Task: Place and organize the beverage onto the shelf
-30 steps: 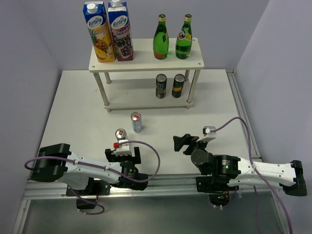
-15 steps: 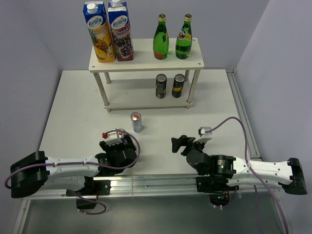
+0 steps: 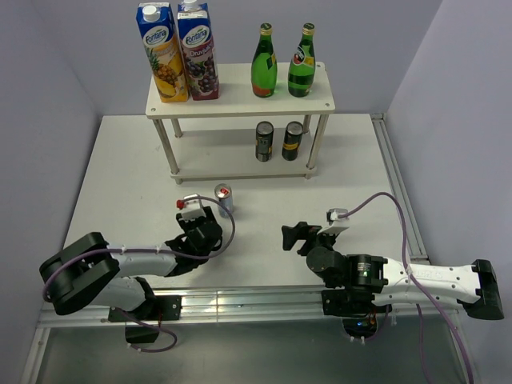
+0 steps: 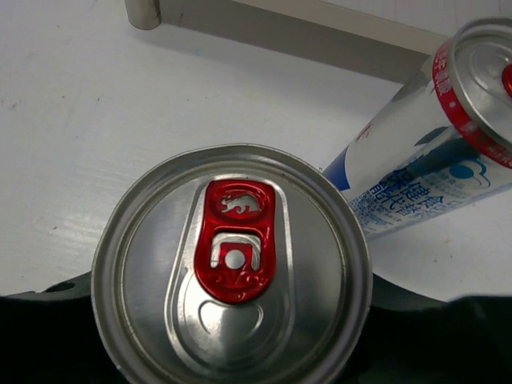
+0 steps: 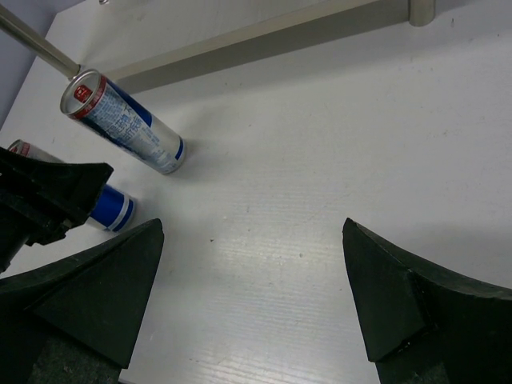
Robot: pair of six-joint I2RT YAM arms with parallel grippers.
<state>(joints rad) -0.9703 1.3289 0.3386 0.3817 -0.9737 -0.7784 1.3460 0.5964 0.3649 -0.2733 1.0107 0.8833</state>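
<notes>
My left gripper is holding the can, and the lower board's bare end is outward of it, below the cartons. I will lift the can outward onto that empty space and let it go.
Two slim silver cans with red tabs are in front of the shelf, one on the table and the other held just above it. The free can stands just before the shelf's lower board. The other can sits a little nearer, between the jaws of my left gripper, which is shut on it; from above the gripper hides it. My right gripper hangs open over bare table to the right of both cans, holding nothing.
Two juice cartons and two green bottles stand on the shelf's top board. Two dark cans sit on the lower board. Walls close in the table at left, right and back.
My left arm reached forward over the nearer can and its jaws closed on it. The right gripper shifted only slightly and stayed open.
</notes>
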